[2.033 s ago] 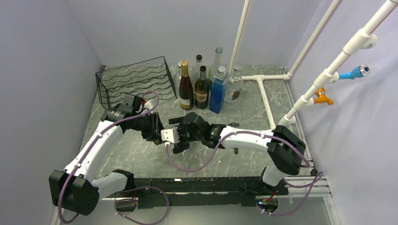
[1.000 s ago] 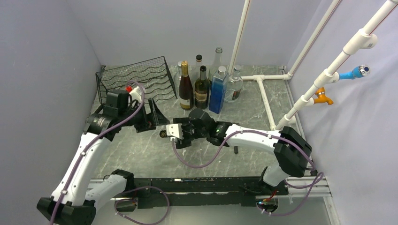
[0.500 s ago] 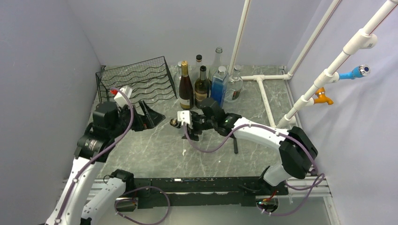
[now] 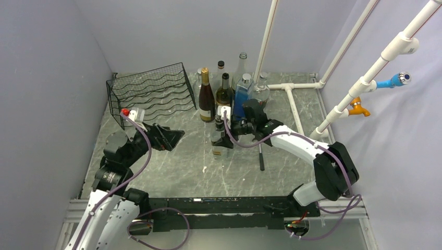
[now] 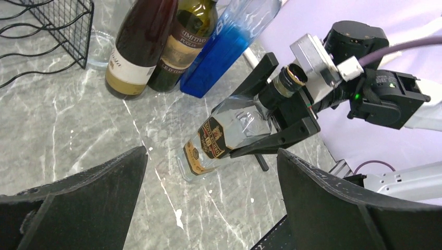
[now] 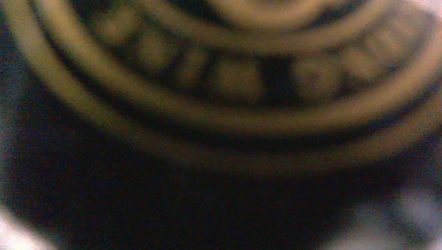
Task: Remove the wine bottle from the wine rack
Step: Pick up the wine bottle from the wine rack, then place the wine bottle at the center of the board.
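My right gripper will next carry the wine bottle outward to the tabletop just before the blue square bottle and release it there, because that spot is bare.
The wine bottle (image 4: pixel 220 143) is clear glass with a black-and-gold label (image 5: pixel 216 138). It stands about upright on the marble table, in front of the row of bottles. My right gripper (image 4: pixel 225 129) is shut on its upper body, one black finger (image 5: pixel 259 73) on each side. I cannot tell whether its base touches the table. Its black-and-gold label (image 6: pixel 224 78) fills the right wrist view, blurred. My left gripper (image 4: pixel 174 136) hangs open to the bottle's left and holds nothing (image 5: pixel 211 156). The black wire wine rack (image 4: pixel 151 94) at the back left holds no bottle.
Two dark wine bottles (image 4: pixel 207 96) (image 4: pixel 224 98), a blue square bottle (image 4: pixel 242 101) and clear bottles (image 4: pixel 259 94) stand just behind the held bottle. White pipes (image 4: pixel 294 107) lie and rise at the back right. A thin black rod (image 4: pixel 261 156) lies on the table.
My right arm swung the bottle from lying sideways to upright and carried it back and right. My left gripper opened wide and drew away to the left.
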`<state>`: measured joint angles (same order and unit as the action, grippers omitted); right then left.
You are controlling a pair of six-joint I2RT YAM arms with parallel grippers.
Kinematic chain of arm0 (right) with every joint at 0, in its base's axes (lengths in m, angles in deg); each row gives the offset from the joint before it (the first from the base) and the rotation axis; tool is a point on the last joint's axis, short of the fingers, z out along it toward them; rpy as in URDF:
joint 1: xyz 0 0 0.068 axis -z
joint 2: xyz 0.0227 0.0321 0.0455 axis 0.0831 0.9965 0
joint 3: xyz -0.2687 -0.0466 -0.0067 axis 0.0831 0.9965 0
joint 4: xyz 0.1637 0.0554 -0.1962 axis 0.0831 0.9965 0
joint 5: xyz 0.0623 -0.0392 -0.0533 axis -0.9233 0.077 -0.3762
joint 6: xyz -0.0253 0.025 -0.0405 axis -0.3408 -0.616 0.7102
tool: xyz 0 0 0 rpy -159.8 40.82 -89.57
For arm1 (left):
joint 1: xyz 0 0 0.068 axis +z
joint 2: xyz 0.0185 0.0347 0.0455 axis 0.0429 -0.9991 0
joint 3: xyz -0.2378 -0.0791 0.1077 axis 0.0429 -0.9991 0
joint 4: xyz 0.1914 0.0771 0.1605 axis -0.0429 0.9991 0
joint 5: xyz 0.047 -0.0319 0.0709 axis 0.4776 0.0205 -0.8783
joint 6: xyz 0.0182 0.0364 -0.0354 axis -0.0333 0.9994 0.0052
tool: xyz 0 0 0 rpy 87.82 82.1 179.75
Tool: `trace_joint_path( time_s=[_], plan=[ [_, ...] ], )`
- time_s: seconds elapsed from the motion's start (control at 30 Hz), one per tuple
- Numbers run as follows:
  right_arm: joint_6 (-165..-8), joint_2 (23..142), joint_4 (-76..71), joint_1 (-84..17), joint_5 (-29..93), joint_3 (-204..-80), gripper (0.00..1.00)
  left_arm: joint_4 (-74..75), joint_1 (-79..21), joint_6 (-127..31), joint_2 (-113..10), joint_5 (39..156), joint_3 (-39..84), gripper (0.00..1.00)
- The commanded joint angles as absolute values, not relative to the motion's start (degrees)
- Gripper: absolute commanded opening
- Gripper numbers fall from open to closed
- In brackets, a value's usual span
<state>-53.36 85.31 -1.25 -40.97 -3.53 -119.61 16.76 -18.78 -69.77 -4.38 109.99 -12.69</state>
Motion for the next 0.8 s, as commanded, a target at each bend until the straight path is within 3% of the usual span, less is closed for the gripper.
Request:
trace_joint_path(
  time_s=[0.0, 0.77],
  plan=[
    [-57.3, 80.9, -11.7, -37.9, -9.1, -120.3, 0.00, 9.8, -18.9, -67.5, -3.8, 113.3, -14.4, 0.99],
    [-59.8, 81.1, -18.8, -30.6, 1.7, -117.6, 0.02, 13.6, -18.9, -63.5, -2.1, 114.0, -15.7, 0.99]
  ],
)
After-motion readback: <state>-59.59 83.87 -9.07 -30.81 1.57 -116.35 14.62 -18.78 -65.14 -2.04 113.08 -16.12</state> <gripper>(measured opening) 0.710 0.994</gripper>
